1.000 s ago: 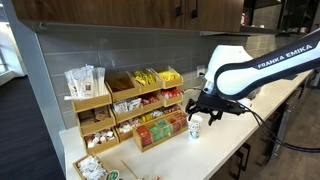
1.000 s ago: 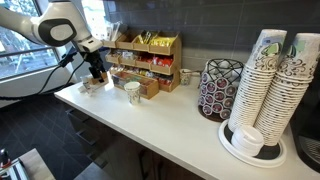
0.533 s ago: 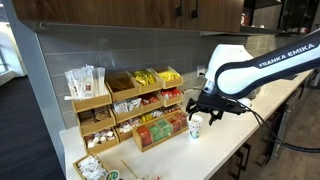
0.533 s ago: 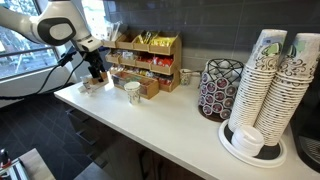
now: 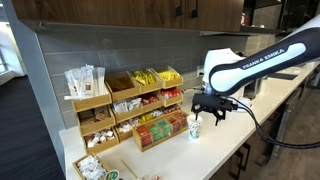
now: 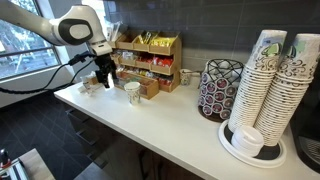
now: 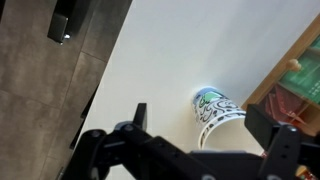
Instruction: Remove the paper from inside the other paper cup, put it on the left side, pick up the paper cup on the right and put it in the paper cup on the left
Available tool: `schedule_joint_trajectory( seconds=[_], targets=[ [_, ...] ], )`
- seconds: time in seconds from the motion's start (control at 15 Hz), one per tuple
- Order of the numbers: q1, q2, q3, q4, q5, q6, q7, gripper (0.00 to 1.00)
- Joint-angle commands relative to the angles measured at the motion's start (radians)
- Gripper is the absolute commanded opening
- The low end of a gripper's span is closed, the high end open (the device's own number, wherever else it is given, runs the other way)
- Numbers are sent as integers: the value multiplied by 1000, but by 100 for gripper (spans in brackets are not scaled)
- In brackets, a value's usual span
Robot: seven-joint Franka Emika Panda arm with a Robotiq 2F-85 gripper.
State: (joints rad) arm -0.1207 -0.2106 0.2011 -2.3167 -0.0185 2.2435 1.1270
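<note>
My gripper has the open top of the cup facing up below and outward of its open fingers, so it should move outward and down next, toward the rim of the patterned white paper cup (image 7: pixel 218 122).
A white paper cup with a green and black pattern (image 5: pixel 194 124) stands on the white counter in front of the wooden snack rack; it also shows in an exterior view (image 6: pixel 132 92) and in the wrist view (image 7: pixel 215 110). My gripper (image 5: pixel 209 106) hangs just above and beside it, also seen in an exterior view (image 6: pixel 104 77). In the wrist view the gripper (image 7: pixel 212 130) is open and empty, with the cup lying between the lines of its two fingers. A small pale object (image 6: pixel 86 87) sits on the counter behind the gripper; I cannot tell whether it is a cup or paper.
A wooden snack rack (image 5: pixel 140 105) runs along the wall (image 6: pixel 148 62). A pod carousel (image 6: pixel 221 88) and tall stacks of paper cups (image 6: pixel 270 85) stand further along the counter. The counter edge (image 7: pixel 105 80) drops to a dark floor.
The arm has swung from over the small pale object towards the patterned cup and dropped slightly. The cup has not moved.
</note>
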Motion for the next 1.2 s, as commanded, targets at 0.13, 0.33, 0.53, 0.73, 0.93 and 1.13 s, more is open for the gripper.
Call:
schedule_joint_trajectory(
  seconds=[0.13, 0.33, 0.53, 0.73, 0.93, 1.13],
  targets=[
    [41, 157, -59, 136, -23, -21, 104, 100],
    [58, 211, -91, 172, -19, -11, 122, 92],
    [73, 242, -121, 195, -11, -5, 140, 75],
    [87, 262, -145, 207, -6, 14, 158, 65],
    [98, 278, -159, 216, -9, 23, 185, 69],
    [106, 285, -170, 222, -8, 25, 201, 55]
  ],
)
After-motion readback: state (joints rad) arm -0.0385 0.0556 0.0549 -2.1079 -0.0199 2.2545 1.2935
